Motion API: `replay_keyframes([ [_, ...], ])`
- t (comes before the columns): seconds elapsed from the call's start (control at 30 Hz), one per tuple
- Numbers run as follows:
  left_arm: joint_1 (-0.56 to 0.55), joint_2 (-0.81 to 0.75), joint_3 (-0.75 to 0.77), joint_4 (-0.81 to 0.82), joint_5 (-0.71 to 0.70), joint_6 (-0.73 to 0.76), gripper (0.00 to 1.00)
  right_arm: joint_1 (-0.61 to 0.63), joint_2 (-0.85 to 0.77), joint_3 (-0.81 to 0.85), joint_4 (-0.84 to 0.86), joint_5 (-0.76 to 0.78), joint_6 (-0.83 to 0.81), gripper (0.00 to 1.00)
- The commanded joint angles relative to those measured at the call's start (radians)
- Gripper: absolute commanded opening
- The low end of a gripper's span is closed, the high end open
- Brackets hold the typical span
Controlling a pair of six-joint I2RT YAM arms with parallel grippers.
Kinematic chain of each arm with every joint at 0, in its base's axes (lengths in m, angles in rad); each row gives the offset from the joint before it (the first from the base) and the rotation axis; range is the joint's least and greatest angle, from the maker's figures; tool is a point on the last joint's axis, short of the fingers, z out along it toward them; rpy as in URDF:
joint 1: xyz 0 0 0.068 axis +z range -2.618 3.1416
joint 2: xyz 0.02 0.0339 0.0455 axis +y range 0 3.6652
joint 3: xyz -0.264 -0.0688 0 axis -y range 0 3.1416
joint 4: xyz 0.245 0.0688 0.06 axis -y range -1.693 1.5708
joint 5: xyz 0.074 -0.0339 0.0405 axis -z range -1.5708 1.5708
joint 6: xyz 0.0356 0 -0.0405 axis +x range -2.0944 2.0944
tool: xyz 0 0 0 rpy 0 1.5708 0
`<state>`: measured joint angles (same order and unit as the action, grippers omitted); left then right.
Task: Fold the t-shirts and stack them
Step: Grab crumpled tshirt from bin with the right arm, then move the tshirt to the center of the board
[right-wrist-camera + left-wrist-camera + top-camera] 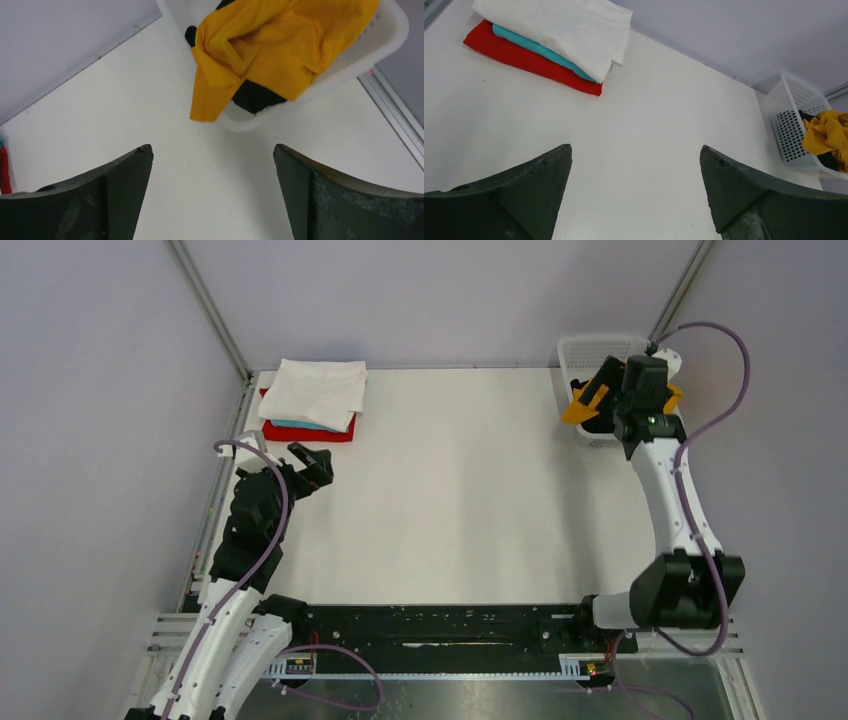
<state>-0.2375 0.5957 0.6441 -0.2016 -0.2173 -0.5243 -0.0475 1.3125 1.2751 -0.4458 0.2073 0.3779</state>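
Note:
The yellow shirt lies on the black one. My right gripper needs to reach outward and down and close on the crumpled folds of the yellow shirt [583, 406].
A mustard-yellow t-shirt [270, 45] lies crumpled in the white lattice basket [385, 47] and hangs over its near rim, with a black shirt [255, 97] under it. My right gripper [212, 150] is open and empty, just in front of the basket [590, 345]. The yellow shirt [583, 406] shows beside it in the top view. A folded stack sits at the back left: white shirt [318, 390] on top, light-blue [539, 50] in the middle, red [524, 60] at the bottom. My left gripper [310, 465] is open and empty, near the stack.
The basket [791, 115] stands at the table's back right corner against the wall. White table surface [460, 490] lies between the stack and the basket. Metal frame rails run along the left and right table edges.

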Motion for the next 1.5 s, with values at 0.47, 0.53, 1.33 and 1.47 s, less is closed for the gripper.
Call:
replay_keyframes([
  [0.47, 0.004, 0.060, 0.041, -0.009, -0.041, 0.018, 0.99, -0.091, 0.911, 0.999, -0.408, -0.133, -0.067, 0.43],
  [0.53, 0.004, 0.053, 0.038, -0.006, -0.040, 0.018, 0.99, -0.091, 0.930, 1.091, -0.466, -0.073, -0.071, 0.14],
  [1.33, 0.003, -0.115, -0.045, 0.047, 0.031, -0.118, 0.99, 0.415, 0.276, 1.079, -0.407, -0.782, -0.081, 0.00],
  [1.47, 0.004, -0.118, -0.034, -0.023, 0.047, -0.199, 0.99, 0.504, 0.303, 1.106, -0.332, -0.873, -0.019, 0.00],
])
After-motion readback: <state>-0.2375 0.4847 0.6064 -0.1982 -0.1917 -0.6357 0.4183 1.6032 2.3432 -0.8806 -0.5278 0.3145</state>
